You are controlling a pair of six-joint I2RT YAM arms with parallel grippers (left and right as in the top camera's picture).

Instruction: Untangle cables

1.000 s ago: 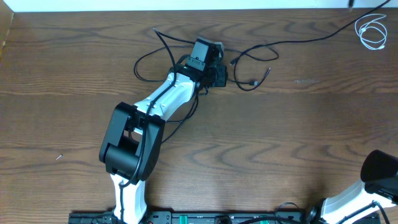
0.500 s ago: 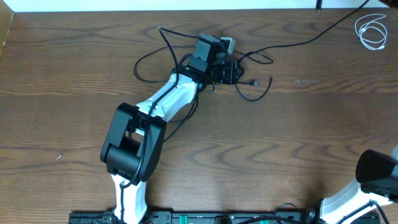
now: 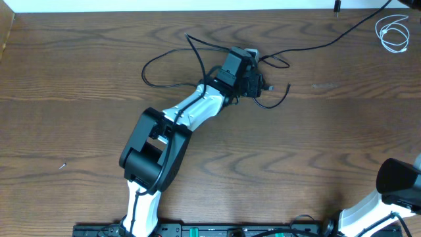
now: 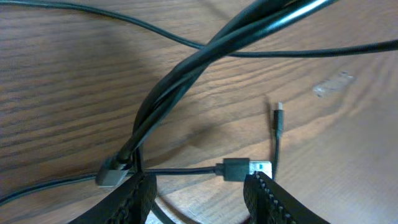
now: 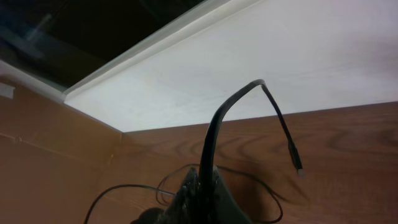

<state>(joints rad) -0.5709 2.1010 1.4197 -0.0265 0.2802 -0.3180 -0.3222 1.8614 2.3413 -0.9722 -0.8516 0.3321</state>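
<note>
The black bundle's lower end [image 4: 120,165] is outside my left gripper's open fingers, so I will next lower my left gripper and move it to the left in the wrist view, onto that end.
The long black cable [image 3: 146,70] loops across the wooden table and runs off toward the top right. My left gripper [image 3: 259,84] hovers low over its tangle, open. In the left wrist view the left gripper [image 4: 199,182] has a stretch of black cable with a USB plug [image 4: 239,168] lying on the table between its fingers, ungripped. A small plug end [image 4: 278,118] lies just beyond. My right gripper [image 5: 208,179] is shut on the black cable [image 5: 214,124], which arches up out of its jaws. The white cable [image 3: 393,31] lies coiled at the far right corner.
A bundle of thicker black wires [image 4: 186,81] crosses diagonally over the left wrist view. The table's far edge [image 3: 197,12] meets a white wall. The right arm's elbow [image 3: 398,179] rises at the bottom right of the overhead view.
The left gripper has moved right along the table and opened. The black cable's loop and loose end have stayed nearly in place.
</note>
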